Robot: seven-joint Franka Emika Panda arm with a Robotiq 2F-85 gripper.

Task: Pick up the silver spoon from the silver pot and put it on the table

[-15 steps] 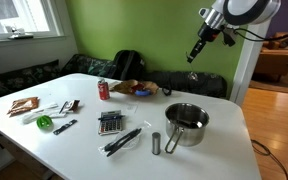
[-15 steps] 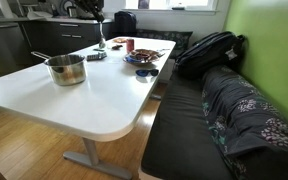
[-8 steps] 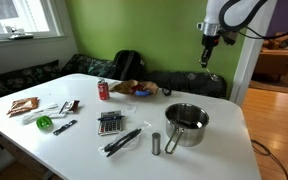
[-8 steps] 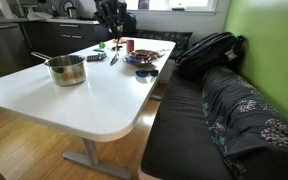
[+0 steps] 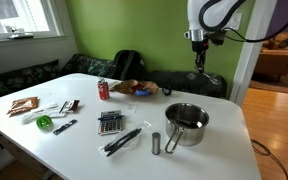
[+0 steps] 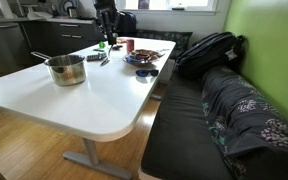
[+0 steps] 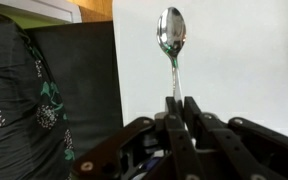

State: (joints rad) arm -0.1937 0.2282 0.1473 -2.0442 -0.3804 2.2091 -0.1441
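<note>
I should next lower my gripper toward the bare corner of the table beside the couch, which is below the gripper, and let go of the spoon there, clear of the pot.
My gripper is shut on the handle of the silver spoon, whose bowl points away from me over the white table. In both exterior views the gripper hangs well above the table's far side with the spoon pointing down. The silver pot stands on the table nearer the front, below and apart from the gripper. It also shows in an exterior view with its long handle, on the table.
A small grey cylinder stands beside the pot. A calculator, black tongs, a red can, a plate of items and a green object lie on the table. A dark couch runs along its side.
The arm has swung across toward the table's far middle and dropped a little, carrying the spoon. The pot and the other things have not moved.
</note>
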